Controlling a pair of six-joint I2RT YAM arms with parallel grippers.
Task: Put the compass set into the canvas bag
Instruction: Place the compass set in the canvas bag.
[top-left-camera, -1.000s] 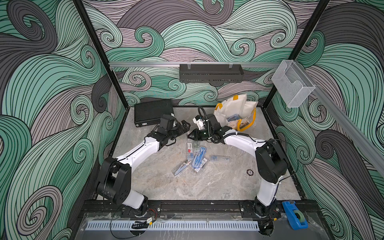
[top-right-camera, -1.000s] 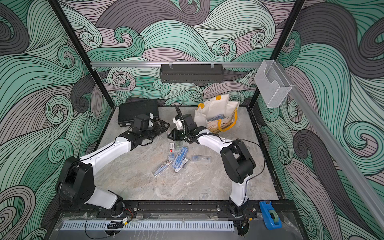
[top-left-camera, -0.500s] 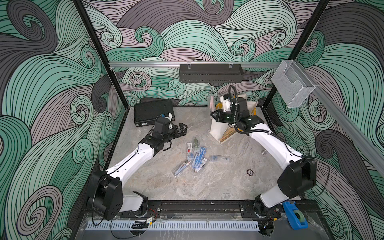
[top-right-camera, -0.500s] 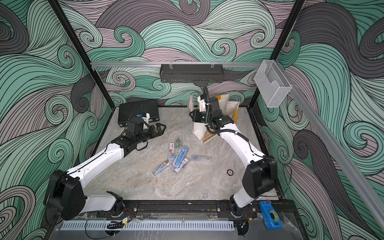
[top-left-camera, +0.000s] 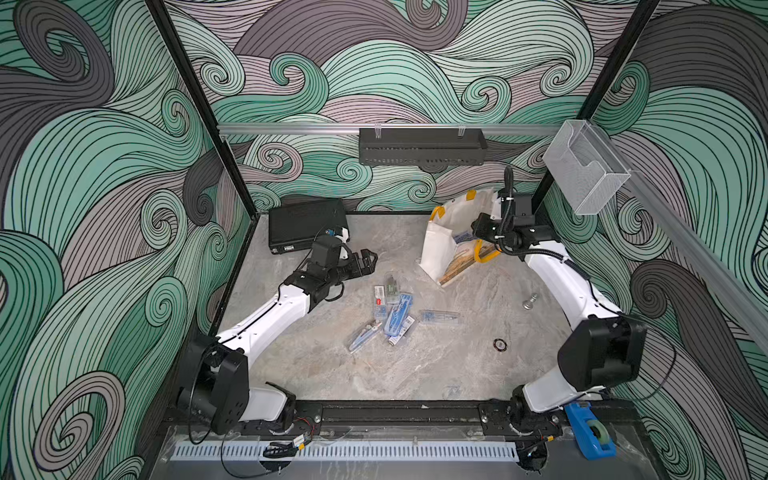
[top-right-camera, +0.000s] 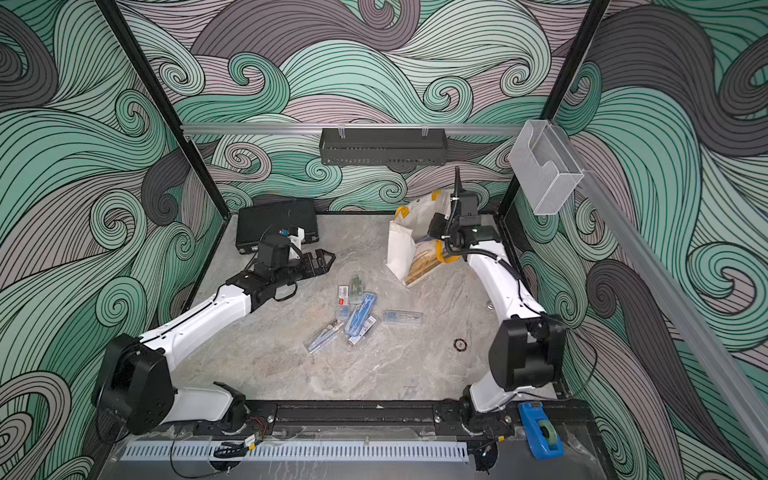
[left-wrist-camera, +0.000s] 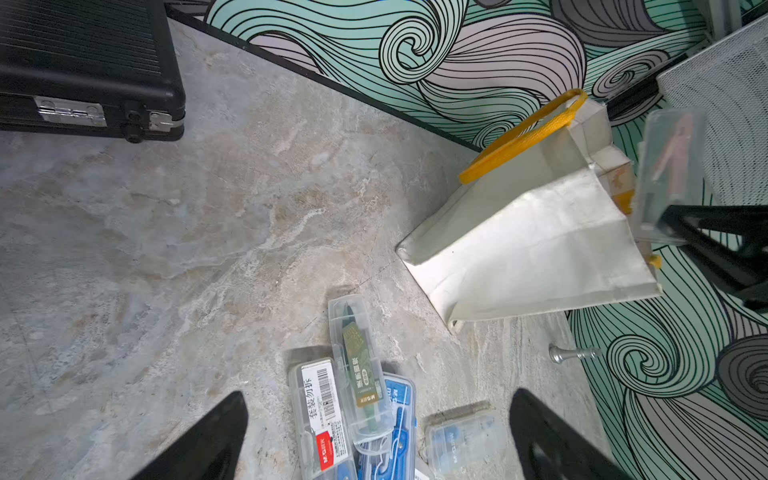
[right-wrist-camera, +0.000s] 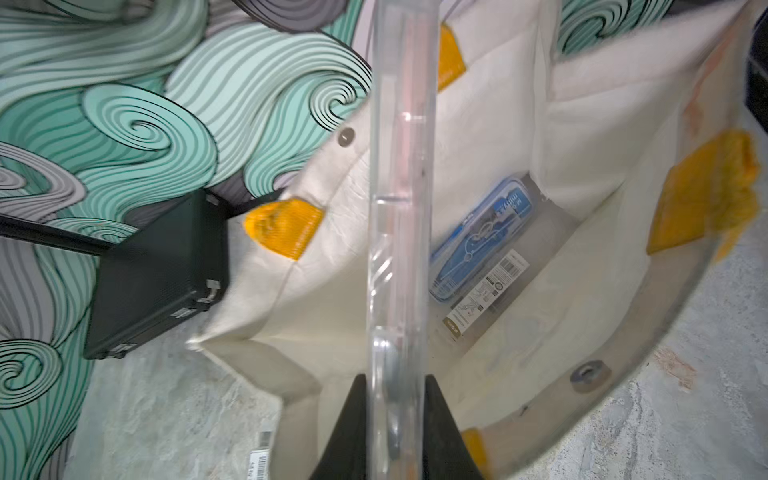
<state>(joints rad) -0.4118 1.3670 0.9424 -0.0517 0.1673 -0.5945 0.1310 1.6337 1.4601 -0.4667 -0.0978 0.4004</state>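
Observation:
My right gripper needs to lower the clear compass set case (right-wrist-camera: 399, 208) into the bag next and let go of it beside the blue one, because the bag's bottom is below, past the bag's opening.
The off-white canvas bag (top-left-camera: 436, 249) (top-right-camera: 399, 249) (left-wrist-camera: 528, 241) with yellow handles stands at the back right, its mouth open. My right gripper (top-left-camera: 478, 226) (top-right-camera: 436, 226) (right-wrist-camera: 397, 380) is shut on a clear compass set case (right-wrist-camera: 399, 208) (left-wrist-camera: 669, 166), held on edge over the bag's mouth. A blue compass set (right-wrist-camera: 482, 241) lies inside the bag. Several more compass set cases (top-left-camera: 395, 307) (top-right-camera: 357, 307) (left-wrist-camera: 357, 374) lie piled mid-table. My left gripper (top-left-camera: 368, 259) (top-right-camera: 326, 259) (left-wrist-camera: 378, 392) hangs open above the pile's far end, holding nothing.
A black hard briefcase (top-left-camera: 305, 222) (left-wrist-camera: 83, 62) (right-wrist-camera: 158, 274) lies at the back left. A metal bolt (top-left-camera: 530, 301) (left-wrist-camera: 569, 354) and a small dark ring (top-left-camera: 499, 344) sit on the table's right side. A blue tape dispenser (top-left-camera: 590, 432) rests past the front rail.
My right gripper has carried the clear case from the table's middle, beside the left gripper, back to the bag's mouth. The bag stands as it did before. The left gripper stayed open, nearly in place.

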